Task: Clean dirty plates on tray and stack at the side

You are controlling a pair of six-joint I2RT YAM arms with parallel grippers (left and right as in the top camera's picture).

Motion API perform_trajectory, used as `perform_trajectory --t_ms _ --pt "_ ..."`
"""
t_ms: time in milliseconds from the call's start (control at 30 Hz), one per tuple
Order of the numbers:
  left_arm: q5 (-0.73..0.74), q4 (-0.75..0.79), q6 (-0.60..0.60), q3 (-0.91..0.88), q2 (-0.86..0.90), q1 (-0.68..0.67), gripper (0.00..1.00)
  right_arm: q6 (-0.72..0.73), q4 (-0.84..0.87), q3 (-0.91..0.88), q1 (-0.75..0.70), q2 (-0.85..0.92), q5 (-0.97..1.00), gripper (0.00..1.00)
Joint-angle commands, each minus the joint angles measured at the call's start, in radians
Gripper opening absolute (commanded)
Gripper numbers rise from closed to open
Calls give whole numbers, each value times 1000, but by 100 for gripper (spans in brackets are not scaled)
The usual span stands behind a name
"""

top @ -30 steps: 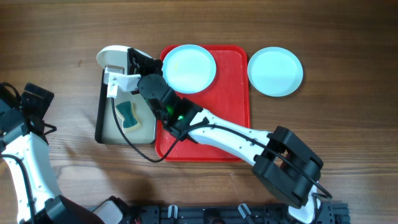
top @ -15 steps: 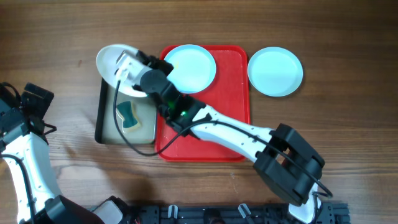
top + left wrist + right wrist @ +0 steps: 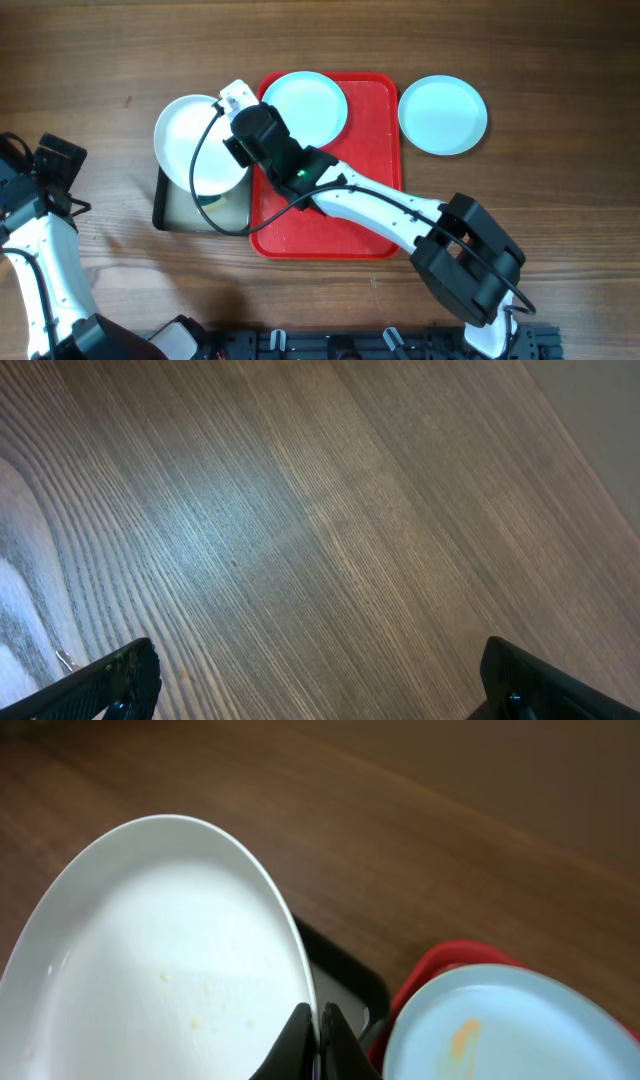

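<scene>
I need to carry the white plate [image 3: 195, 140] with my right gripper across the red tray and down onto the clean mint-blue plate, because that one is already beside the tray.
My right gripper [image 3: 237, 137] [image 3: 316, 1038] is shut on the right rim of the white plate [image 3: 195, 140] [image 3: 160, 950] and holds it over the black-rimmed basin [image 3: 160, 200]. The plate carries small pale crumbs. A mint-blue plate [image 3: 305, 108] [image 3: 500, 1030] with an orange smear lies at the back of the red tray [image 3: 355, 190]. A second mint-blue plate [image 3: 443, 115] lies on the table to the right of the tray. My left gripper [image 3: 320, 680] is open over bare wood at the far left, away from all of them.
The basin's black rim [image 3: 340, 970] shows in front of the white plate, and the plate hides most of the sponge. The right arm [image 3: 380, 210] stretches across the tray. The left arm [image 3: 40, 230] stands at the table's left edge.
The right gripper has swung the white plate from a steep tilt to lying nearly flat over the basin, so it now covers part of the sponge. The left arm has not moved.
</scene>
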Motion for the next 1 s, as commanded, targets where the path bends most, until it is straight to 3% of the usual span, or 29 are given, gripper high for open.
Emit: perform_trajectory --t_ms 0,233,467,633,967 --pt "9 3 -12 18 -12 3 100 83 -43 12 -21 -43 -137 4" --pt "9 3 -12 18 -12 3 100 287 -249 12 -134 -229 -380 4" --pt "9 3 -12 18 -12 3 100 193 -581 12 -320 -287 -299 4" --pt "9 3 -12 18 -12 3 100 267 -587 12 -583 -286 -560 4" --pt "8 3 -13 18 -12 3 100 283 -659 -16 -949 -270 -418 4"
